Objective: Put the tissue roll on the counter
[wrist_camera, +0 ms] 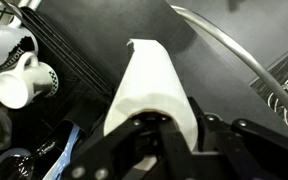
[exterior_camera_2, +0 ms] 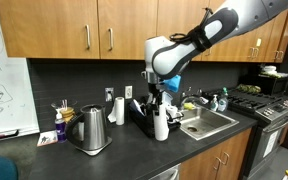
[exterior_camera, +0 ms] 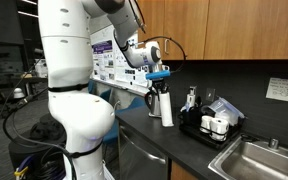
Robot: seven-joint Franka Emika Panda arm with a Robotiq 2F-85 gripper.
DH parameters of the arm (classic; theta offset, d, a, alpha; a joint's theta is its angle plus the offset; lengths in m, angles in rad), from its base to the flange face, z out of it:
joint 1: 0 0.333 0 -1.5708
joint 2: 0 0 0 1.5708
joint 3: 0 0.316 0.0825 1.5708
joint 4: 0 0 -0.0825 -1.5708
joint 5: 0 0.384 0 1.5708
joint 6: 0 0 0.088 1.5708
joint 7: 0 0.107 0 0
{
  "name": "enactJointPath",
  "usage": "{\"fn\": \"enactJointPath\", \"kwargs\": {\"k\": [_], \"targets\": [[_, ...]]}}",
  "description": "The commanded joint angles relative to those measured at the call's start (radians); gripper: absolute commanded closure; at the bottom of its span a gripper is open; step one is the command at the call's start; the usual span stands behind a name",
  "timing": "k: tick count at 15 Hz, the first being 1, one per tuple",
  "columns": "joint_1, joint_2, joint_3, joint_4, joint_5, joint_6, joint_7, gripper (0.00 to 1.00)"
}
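Note:
Next, my gripper moves down until the upright roll's bottom end stands on the bare counter beside the black tray, then releases the roll's top end.
The tissue roll (exterior_camera: 167, 110) is a plain white cylinder that is held over the counter's (exterior_camera: 169, 142) front part, between the black tray and the edge. My gripper (exterior_camera: 160, 88) comes down from above and is shut on the roll's top end. In the exterior view from the other side the roll (exterior_camera_2: 161, 126) hangs under the gripper (exterior_camera_2: 156, 101), its foot at or just above the counter (exterior_camera_2: 124, 155); I cannot tell if it touches. In the wrist view the roll (wrist_camera: 149, 75) runs out from between the fingers (wrist_camera: 164, 122) over the dark counter (wrist_camera: 199, 55).
A black tray (exterior_camera: 197, 131) with white mugs (exterior_camera: 219, 125) stands right behind the roll, and the mugs also show in the wrist view (wrist_camera: 24, 82). The steel sink (exterior_camera_2: 210, 123) lies beside it. A steel kettle (exterior_camera_2: 90, 130) and another white cylinder (exterior_camera_2: 120, 110) stand further along the counter.

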Motion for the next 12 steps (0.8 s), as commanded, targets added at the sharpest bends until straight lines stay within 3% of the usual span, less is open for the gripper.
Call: {"fn": "enactJointPath", "kwargs": {"k": [1,11,12], "targets": [[-0.021,0.068,-0.020,0.010,0.022,0.072,-0.021,0.95],[-0.079,0.195,-0.051,0.049,0.065,0.129,-0.014,0.95],[-0.082,0.198,-0.053,0.053,0.065,0.128,-0.009,0.58]]}}
